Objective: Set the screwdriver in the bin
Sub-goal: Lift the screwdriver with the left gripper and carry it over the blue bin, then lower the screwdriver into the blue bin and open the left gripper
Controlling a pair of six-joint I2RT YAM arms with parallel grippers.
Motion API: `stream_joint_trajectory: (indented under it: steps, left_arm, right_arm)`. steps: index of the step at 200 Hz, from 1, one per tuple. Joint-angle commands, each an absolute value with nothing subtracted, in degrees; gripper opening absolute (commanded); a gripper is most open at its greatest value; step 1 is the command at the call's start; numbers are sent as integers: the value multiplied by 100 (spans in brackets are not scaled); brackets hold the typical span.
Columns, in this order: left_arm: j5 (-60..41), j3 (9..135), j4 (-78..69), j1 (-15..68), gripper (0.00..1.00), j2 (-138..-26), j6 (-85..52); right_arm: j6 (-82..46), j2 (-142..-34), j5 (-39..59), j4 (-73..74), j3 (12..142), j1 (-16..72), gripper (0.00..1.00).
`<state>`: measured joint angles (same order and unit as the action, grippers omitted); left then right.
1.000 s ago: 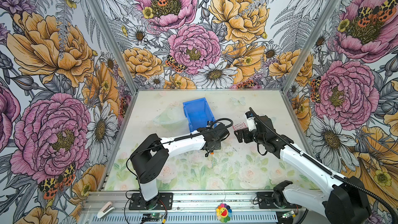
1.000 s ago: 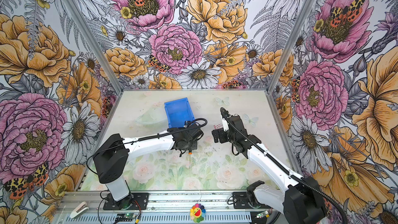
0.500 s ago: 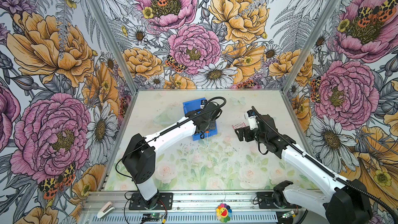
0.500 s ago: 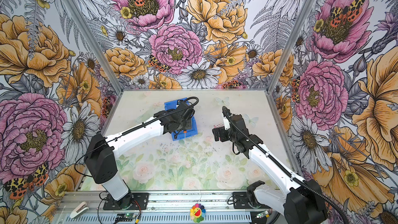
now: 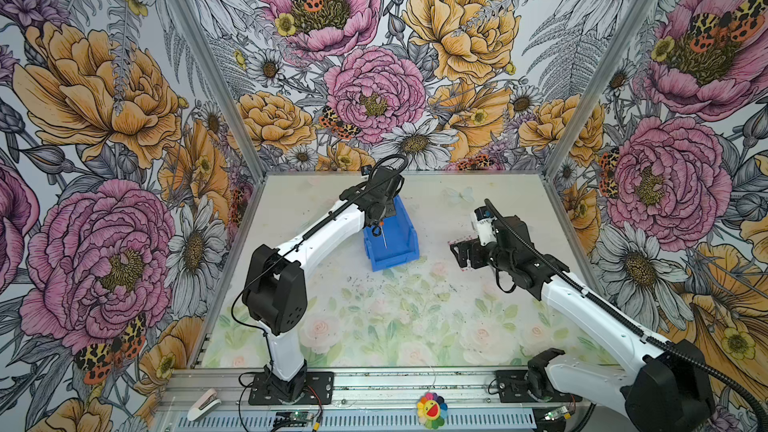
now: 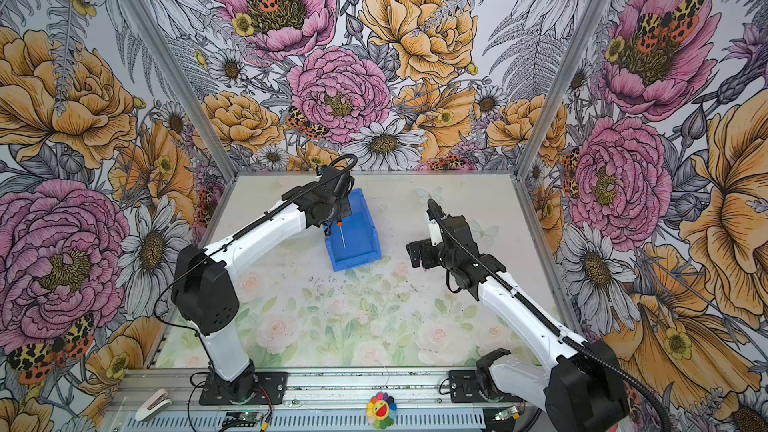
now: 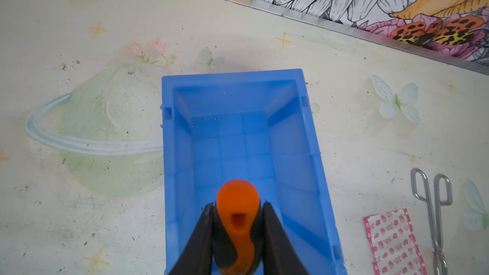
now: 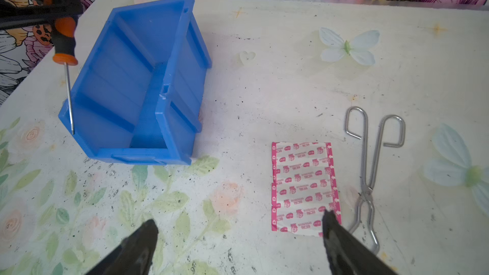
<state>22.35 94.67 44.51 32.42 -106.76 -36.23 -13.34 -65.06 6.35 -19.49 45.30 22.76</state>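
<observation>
The blue bin's bottom lies empty below my left gripper's fingers, so I need to lower that gripper between the bin's sides and release the screwdriver (image 7: 238,212) onto it.
The screwdriver (image 7: 238,212), with an orange-and-black handle, hangs shaft-down in my left gripper (image 7: 237,205), whose jaws are shut on the handle. It is held over the inside of the blue bin (image 7: 299,154), near the low front side. Both top views show the thin shaft (image 5: 384,238) (image 6: 342,236) over the bin's floor (image 5: 399,251) (image 6: 361,251). The right wrist view shows the screwdriver (image 8: 63,41) at the bin's (image 8: 182,75) left side. My right gripper (image 8: 238,219) (image 5: 459,253) is open and holds nothing, to the right of the bin.
Silver tongs (image 8: 370,170) and a pink-patterned bandage sheet (image 8: 304,189) lie on the table under my right gripper, right of the bin. The left wrist view also shows the tongs (image 7: 434,207). The enclosure's back wall stands close behind the bin.
My left arm has carried the screwdriver from the middle of the table back and up to over the bin. The right arm has hardly moved.
</observation>
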Motion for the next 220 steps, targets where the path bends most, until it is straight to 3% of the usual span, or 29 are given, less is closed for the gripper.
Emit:
stream_joint_trajectory:
  steps: [1,104,200,220]
  left_arm:
    - [2377,9832,4384,3209,0,-11073,-3659]
    - [2287,10663,4388,3071,0,-12338,-3798]
    - [2136,10670,4395,3157,0,-12843,-3850]
    - [2102,10678,4392,3166,5,-12867,-3828]
  right_arm:
    - [-1402,-6526,689,-1883,4694,2217,98]
    - [-1402,-6486,764,-1905,4667,2171,98]
    - [-1402,-6545,758,-1899,4658,2171,98]
    - [-1396,-6557,751,-1893,4656,2174,98]
